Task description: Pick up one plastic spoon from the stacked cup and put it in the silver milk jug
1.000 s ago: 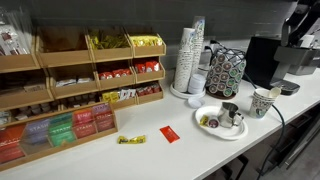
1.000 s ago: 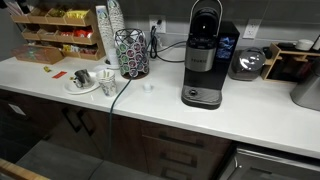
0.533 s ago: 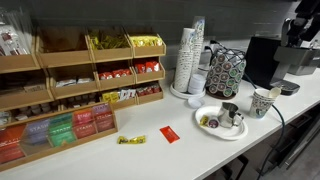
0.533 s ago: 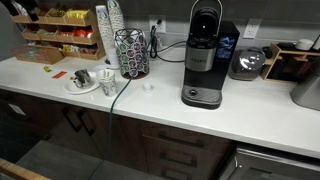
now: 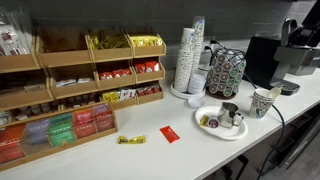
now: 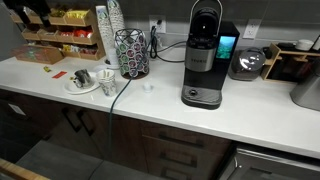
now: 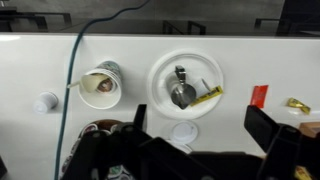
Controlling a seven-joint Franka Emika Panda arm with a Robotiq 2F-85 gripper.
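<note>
The pale spoon handle is next for my gripper, which needs to move from the plate (image 7: 160, 70) toward the cup, turn, and then come down onto that handle.
The stacked cup (image 7: 100, 88), a white paper cup with a dark pattern, stands on the white counter beside the plate; it shows in both exterior views (image 5: 265, 101) (image 6: 107, 77). A pale spoon handle (image 7: 76, 83) pokes over its rim. The silver milk jug (image 7: 182, 93) stands on a white plate (image 7: 160, 70), also seen in both exterior views (image 5: 231, 112) (image 6: 81, 77). My gripper (image 7: 200, 125) is open and empty, high above the counter, near the plate's edge in the wrist view. In the exterior views it hangs at the frame edge (image 5: 293, 30) (image 6: 28, 10).
A black wire pod carousel (image 5: 225, 72), tall towers of white cups (image 5: 189, 55), a coffee machine (image 6: 203, 55) and wooden tea racks (image 5: 80, 85) line the counter. A dark green cable (image 7: 70, 70), a white lid (image 7: 183, 131), red packet (image 7: 259, 96) and yellow packet (image 7: 297, 103) lie near the plate.
The arm has shifted slightly at the frame edge in both exterior views. Nothing on the counter has moved.
</note>
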